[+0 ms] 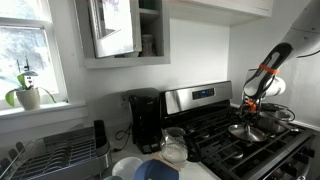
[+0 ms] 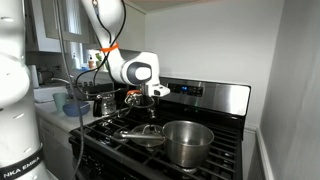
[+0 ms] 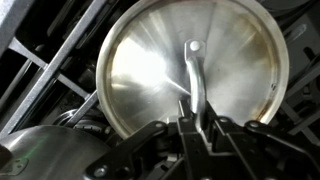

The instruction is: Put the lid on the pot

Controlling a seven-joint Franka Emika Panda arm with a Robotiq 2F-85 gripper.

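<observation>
The steel pot stands open beside the lid, so next I need to raise my gripper, carry the lid over the pot's open top (image 2: 189,132) (image 3: 45,155), lower it there and release it.
The round silver lid (image 3: 190,65) fills the wrist view, with its narrow centre handle (image 3: 195,75) running down between my fingers. My gripper (image 3: 195,118) is shut on that handle. In both exterior views the lid (image 2: 140,134) (image 1: 243,130) is low over the black stove grates, and I cannot tell whether it rests on them. The gripper (image 2: 150,108) (image 1: 250,108) stands straight above it. The shiny steel pot (image 2: 187,141) (image 1: 271,123) stands open on the burner beside the lid. Its rim shows at the lower left of the wrist view (image 3: 45,155).
The stove's steel back panel (image 2: 205,95) rises behind the burners. A black coffee maker (image 1: 146,120), a clear glass jar (image 1: 174,146), a blue bowl (image 1: 152,172) and a dish rack (image 1: 55,155) stand on the counter beside the stove. Cabinets hang above.
</observation>
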